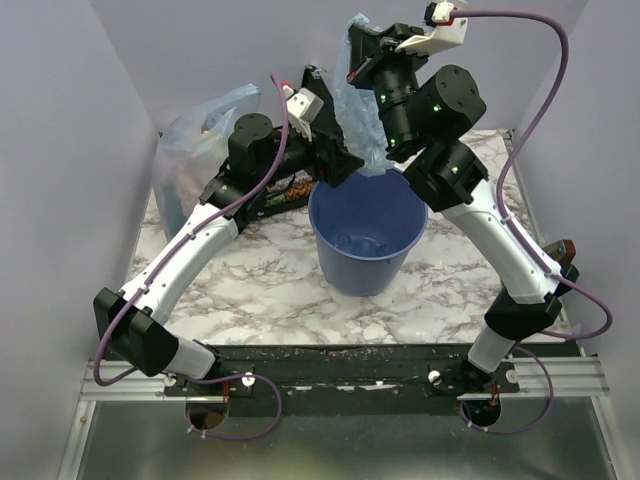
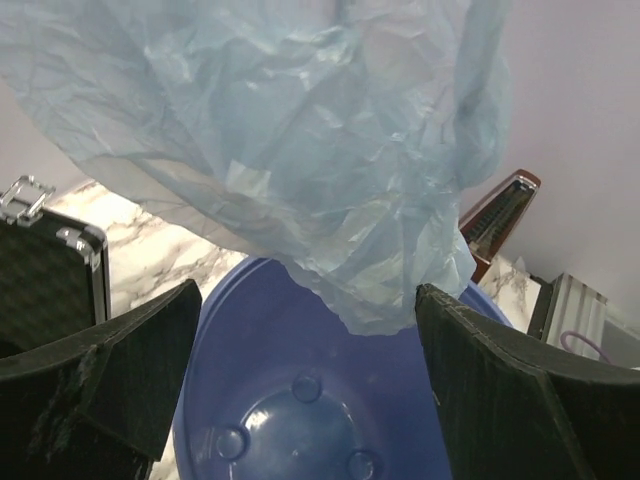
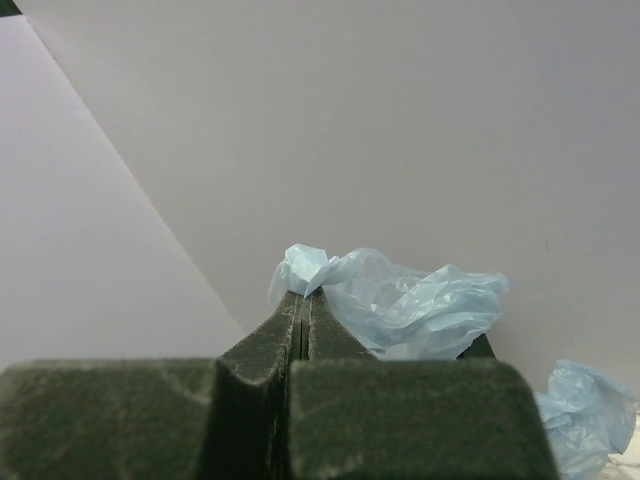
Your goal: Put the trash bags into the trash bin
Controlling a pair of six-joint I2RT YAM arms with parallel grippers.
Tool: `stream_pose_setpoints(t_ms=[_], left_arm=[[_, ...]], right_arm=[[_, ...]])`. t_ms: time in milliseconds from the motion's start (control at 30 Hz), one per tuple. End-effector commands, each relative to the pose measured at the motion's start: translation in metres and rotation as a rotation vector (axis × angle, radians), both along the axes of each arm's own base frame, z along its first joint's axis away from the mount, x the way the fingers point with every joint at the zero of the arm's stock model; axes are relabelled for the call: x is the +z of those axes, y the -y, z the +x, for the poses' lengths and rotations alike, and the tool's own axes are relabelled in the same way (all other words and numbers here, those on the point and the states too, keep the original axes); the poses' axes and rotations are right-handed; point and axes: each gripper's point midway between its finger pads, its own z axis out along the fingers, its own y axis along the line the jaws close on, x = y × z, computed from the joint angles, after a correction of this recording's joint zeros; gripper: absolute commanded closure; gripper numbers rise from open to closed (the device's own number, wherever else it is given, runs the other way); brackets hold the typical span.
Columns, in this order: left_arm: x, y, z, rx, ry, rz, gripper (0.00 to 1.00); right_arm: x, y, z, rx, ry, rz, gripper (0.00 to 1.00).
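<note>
I need to move my left gripper slightly to the right in the left wrist view first to close on the bag's lower tip, because the bag's tip is hanging nearer one finger.
The trash bag, a crinkly light-blue film, hangs limp from my right gripper, which is raised high over the back of the table. In the right wrist view the right gripper is shut on a bunched corner of the bag. The bag's lower end hangs at the far rim of the blue trash bin. My left gripper hovers at the bin's back left rim. It stands open, with the bag dangling between and above its fingers and the bin's inner wall below.
A bulging clear bag of coloured items sits at the back left. A black case lies left of the bin behind the left arm. A brown object stands at the right edge. The marble table is walled on three sides.
</note>
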Motion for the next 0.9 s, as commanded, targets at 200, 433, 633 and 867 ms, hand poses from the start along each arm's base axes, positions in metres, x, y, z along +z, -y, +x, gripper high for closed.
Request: stream_pose_setpoints(t_ms=[200,433,633,867], left_arm=[[0.029,0.024,-0.025,-0.209,0.160,-0.011,0.52],[0.007,0.008,-0.035,-0.207,0.200,0.098,1.00],[-0.001,-0.043,-0.048,-0.236,0.431,0.413,1.00],[0.004,-0.100,-0.061,-0.275,0.557,0.637,1.00]], right_arm=[[0.007,0.018,0.004,-0.075,0.021,0.037,0.99],[0.003,0.035,0.006,-0.103,0.026,0.000,0.99],[-0.005,0.060,-0.004,-0.096,0.102,-0.196,0.99],[-0.032,0.087,-0.024,-0.111,0.144,-0.473,0.99]])
